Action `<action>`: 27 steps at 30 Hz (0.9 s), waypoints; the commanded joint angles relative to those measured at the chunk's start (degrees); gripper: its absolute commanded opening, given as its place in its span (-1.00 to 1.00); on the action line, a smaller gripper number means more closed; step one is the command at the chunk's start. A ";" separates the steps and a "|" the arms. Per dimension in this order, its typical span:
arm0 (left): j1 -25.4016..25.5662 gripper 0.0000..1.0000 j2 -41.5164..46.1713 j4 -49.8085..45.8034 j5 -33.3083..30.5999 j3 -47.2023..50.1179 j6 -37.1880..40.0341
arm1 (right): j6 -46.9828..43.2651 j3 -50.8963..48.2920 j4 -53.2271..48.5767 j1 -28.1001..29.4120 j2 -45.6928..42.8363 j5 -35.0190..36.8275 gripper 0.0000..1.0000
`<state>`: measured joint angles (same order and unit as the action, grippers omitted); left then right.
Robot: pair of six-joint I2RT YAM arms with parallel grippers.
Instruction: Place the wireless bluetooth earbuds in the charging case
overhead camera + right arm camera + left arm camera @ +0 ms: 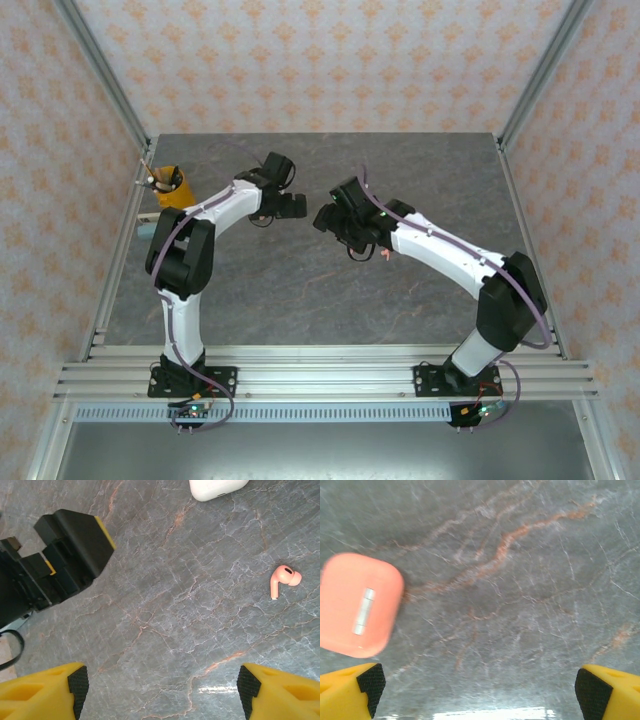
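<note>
I need to turn and lower my left gripper next, with its open fingers on both sides of the coral-pink charging case (pixel 357 605), because that case is below the gripper, off beside one finger.
A closed coral-pink charging case (pixel 357 605) lies on the grey marble table at the left of the left wrist view, its metal hinge strip facing up. My left gripper (pixel 480 690) hangs open over bare table to the right of it, holding nothing. One coral-pink earbud (pixel 284 579) lies on the table at the right of the right wrist view, with a white case (pixel 217 487) beyond it at the top edge. My right gripper (pixel 162 690) is open and empty, well left of that earbud. From above, the two grippers (pixel 295 205) (pixel 325 218) face each other mid-table. The white earbuds are out of view.
An orange cup (pixel 168 187) with sticks in it stands at the table's left edge. The left gripper's black body (pixel 65 555) sits close in the upper left of the right wrist view. Metal frame posts and patterned walls enclose the table (pixel 300 300).
</note>
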<state>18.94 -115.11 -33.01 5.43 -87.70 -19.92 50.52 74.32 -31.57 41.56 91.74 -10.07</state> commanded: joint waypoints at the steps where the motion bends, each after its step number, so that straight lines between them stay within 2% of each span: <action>1: -1.79 1.00 0.62 -5.80 -5.16 -5.24 5.73 | 0.54 -0.94 0.37 -0.32 -1.57 1.99 0.59; 8: -5.95 0.98 -7.00 -15.31 -4.22 -14.96 11.57 | 0.45 -1.40 0.65 -0.28 -1.57 2.02 0.59; 14: -6.43 0.80 -12.85 -20.60 -2.39 -21.38 14.09 | 0.11 -0.89 0.11 -0.33 -1.69 2.34 0.59; 27: -7.33 0.68 -15.83 -21.99 -1.87 -22.60 14.82 | -0.43 -0.41 -0.66 -0.22 -1.72 3.21 0.59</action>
<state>12.23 -130.56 -52.53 3.66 -108.73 -5.93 50.48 73.47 -31.42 41.56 91.72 -8.88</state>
